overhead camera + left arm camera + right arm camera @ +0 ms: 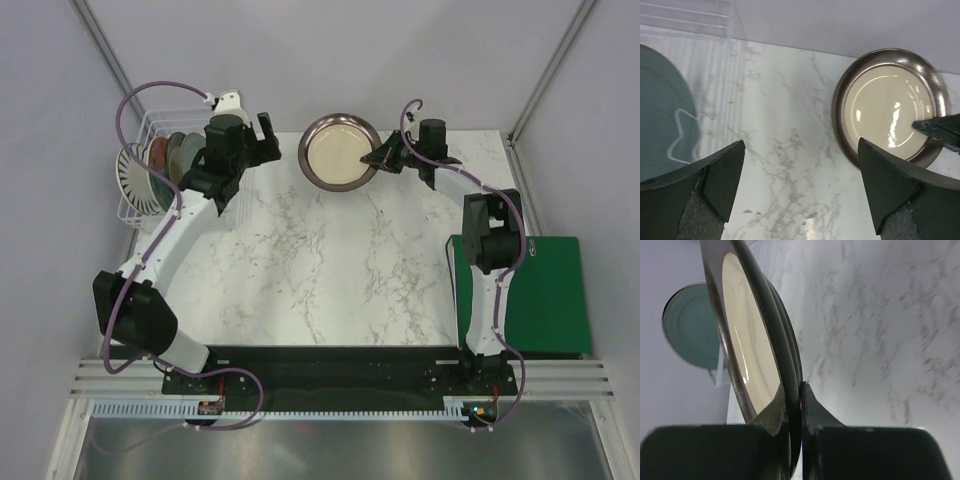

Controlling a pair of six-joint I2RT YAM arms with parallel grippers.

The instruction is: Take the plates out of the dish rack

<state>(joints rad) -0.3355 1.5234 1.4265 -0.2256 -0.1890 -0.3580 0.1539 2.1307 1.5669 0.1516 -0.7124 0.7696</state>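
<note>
Next, my right gripper comes down with the brown plate [338, 150] onto the marble table's far middle and releases the plate's rim, since that part is clear.
The beige-centred brown plate [338, 150] lies roughly flat over the far middle of the marble table. My right gripper [384, 157] is shut on its right rim. In the right wrist view the rim [747, 345] sits pinched between my right gripper's [801, 390] fingers. The white wire dish rack [140, 195] stands at the far left with the striped plate [133, 178], red plate [157, 156] and grey-teal plate [178, 150] upright in it. My left gripper [262, 135] is open and empty between rack and brown plate; in its own view my left gripper [802, 172] has the brown plate [887, 107] ahead to the right.
A flat green board [545, 290] lies at the right beside the right arm's base. The grey-teal plate [660, 115] and the rack's clear tray [715, 30] show at the left of the left wrist view. Grey walls close in the table at the back and sides.
</note>
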